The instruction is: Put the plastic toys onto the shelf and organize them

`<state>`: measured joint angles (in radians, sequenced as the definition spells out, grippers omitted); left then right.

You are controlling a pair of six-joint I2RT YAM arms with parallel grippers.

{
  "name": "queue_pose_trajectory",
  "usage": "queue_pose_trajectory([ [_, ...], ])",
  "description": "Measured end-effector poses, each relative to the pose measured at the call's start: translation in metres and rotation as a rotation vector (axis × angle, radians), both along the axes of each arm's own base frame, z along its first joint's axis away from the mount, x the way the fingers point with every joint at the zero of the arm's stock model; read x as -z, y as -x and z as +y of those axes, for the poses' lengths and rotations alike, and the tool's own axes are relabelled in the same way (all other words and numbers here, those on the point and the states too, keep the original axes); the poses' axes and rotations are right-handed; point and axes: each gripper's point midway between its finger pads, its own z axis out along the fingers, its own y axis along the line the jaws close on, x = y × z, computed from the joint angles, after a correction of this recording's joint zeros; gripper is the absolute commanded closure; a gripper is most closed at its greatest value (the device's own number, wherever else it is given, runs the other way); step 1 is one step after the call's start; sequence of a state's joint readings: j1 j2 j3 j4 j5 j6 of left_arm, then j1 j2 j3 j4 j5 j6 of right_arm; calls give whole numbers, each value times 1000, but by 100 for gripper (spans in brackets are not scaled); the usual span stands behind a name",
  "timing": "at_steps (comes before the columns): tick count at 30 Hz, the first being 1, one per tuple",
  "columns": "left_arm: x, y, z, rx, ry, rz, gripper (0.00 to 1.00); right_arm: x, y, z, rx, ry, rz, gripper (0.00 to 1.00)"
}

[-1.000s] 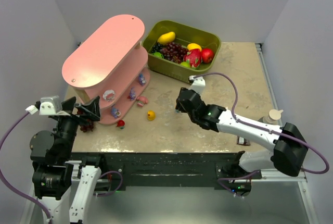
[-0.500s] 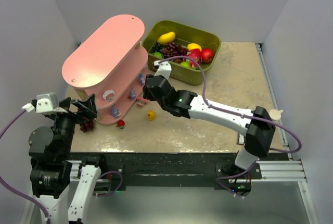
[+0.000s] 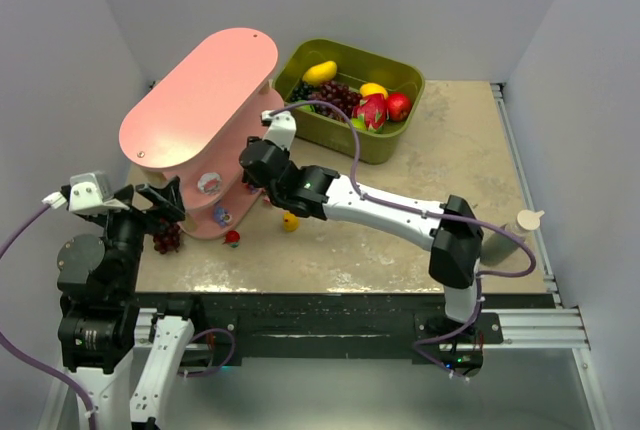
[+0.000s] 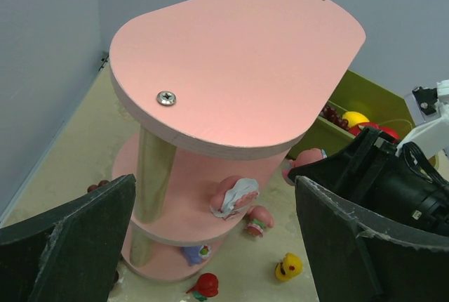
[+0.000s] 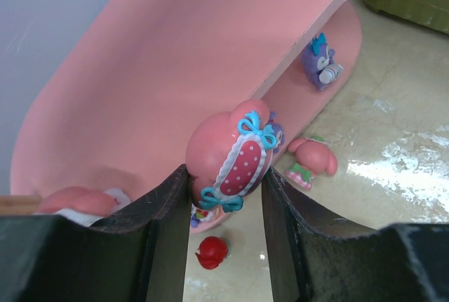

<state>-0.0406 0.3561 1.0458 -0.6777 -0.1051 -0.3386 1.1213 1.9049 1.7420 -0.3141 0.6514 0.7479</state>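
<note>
The pink toy comes in to the left in the top view next, past the middle level's edge, and my right gripper releases it where that level is bare (image 3: 231, 146) (image 5: 172, 95).
The tall pink shelf (image 3: 200, 100) stands at the left of the table. My right gripper (image 5: 224, 175) is shut on a pink toy (image 5: 231, 158) with a red dotted band and blue bows, held beside the shelf's middle tier; seen from above, this gripper (image 3: 252, 165) is at the shelf's right side. A purple toy (image 5: 321, 61) and a pink-white toy (image 4: 235, 197) stand on tiers, and another purple toy (image 4: 193, 254) sits on the bottom board. On the table lie a red toy (image 3: 232, 239), a yellow toy (image 3: 290, 220) and a pink toy (image 5: 312, 161). My left gripper (image 3: 150, 205) hangs open, empty, off the shelf's near-left end.
An olive bin (image 3: 392, 146) of larger fruits stands behind and right of the shelf. A dark red grape bunch (image 3: 165, 240) lies on the table under my left gripper. A pale bottle (image 3: 522, 222) stands near the table's right edge.
My right arm has swung left from the table's middle to the shelf, jaws still shut on the pink toy. The left arm has drifted slightly left and stays open.
</note>
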Motion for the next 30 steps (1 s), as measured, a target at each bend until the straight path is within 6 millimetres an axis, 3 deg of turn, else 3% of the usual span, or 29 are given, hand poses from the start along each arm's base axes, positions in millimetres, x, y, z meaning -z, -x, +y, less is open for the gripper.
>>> queue_pose_trajectory([
  [5, 0, 0, 2, -10, 0, 0, 0, 9, -6, 11, 29, 16, 10, 91],
  [20, 0, 0, 5, -29, 0, 0, 0, -5, -6, 31, 42, 4, -15, 89],
  [30, 0, 1, 6, -37, 0, -2, 0, 4, -14, 42, 59, 19, -19, 82],
])
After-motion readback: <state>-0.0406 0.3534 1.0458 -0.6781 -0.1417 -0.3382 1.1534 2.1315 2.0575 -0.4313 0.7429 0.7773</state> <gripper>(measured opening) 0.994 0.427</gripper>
